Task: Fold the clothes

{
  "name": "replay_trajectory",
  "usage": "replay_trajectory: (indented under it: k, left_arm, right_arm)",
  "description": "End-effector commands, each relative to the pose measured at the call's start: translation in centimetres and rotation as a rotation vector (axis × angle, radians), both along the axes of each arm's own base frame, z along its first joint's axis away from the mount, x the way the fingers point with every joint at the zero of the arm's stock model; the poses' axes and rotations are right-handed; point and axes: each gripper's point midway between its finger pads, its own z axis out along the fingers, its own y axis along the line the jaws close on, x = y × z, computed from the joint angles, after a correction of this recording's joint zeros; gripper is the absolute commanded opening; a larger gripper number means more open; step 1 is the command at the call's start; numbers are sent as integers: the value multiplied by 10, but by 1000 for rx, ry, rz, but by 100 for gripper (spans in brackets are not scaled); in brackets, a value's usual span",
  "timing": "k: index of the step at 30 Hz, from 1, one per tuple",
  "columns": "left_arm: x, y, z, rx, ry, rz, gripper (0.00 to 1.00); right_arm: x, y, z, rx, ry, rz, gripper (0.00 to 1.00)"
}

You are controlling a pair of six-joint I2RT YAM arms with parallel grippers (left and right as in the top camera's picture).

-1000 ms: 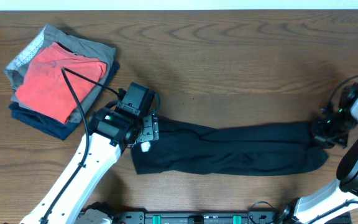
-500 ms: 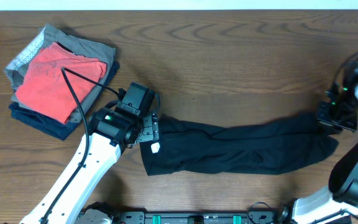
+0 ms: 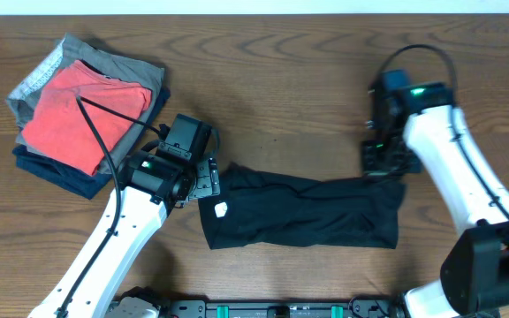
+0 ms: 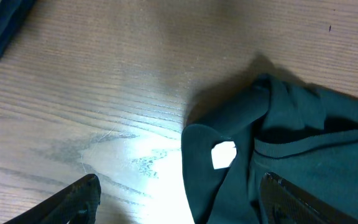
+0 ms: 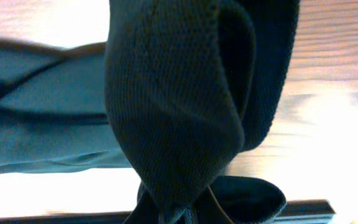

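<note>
The black shirt's flat middle [image 3: 319, 210] [image 5: 51, 134] is below my right gripper and to its left in the overhead view, so I should next carry the shirt's lifted end there, lower it and let it go.
The black shirt [image 3: 303, 212] lies as a long folded band across the front of the table, a small white tag [image 3: 221, 210] near its left end. My left gripper [image 3: 203, 179] is open at the shirt's left end; in the left wrist view its fingers [image 4: 178, 200] straddle the shirt's edge [image 4: 303, 149] and bare wood. My right gripper [image 3: 380, 166] is shut on the shirt's right end and holds it lifted over the band. In the right wrist view the bunched black fabric [image 5: 173, 106] hangs from the jaws [image 5: 188, 214].
A stack of folded garments, red [image 3: 79, 113] on top of grey [image 3: 140, 75] and navy [image 3: 60, 175], sits at the back left. The table's front edge runs just below the shirt.
My right gripper has carried the shirt's right end left and toward the back, doubling the band so it is shorter. The left arm has barely moved.
</note>
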Motion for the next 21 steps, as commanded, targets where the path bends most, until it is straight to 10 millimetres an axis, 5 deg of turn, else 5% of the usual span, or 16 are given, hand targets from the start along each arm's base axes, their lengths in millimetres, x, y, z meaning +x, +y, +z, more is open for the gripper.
replay_trajectory:
  k: [1, 10, 17, 21]
  left_arm:
    - [5, -1, 10, -12, -28, 10, 83]
    - [5, -1, 10, -12, -28, 10, 83]
    - [5, -1, 10, -12, -28, 10, 83]
    - [5, -1, 10, -12, -28, 10, 83]
  right_arm:
    - [-14, 32, -9, 5, 12, -24, 1]
    - [-35, 80, -27, 19, -6, 56, 17]
    - [-47, 120, -26, 161, 22, 108, 66]
    - [-57, 130, -23, 235, 62, 223, 61]
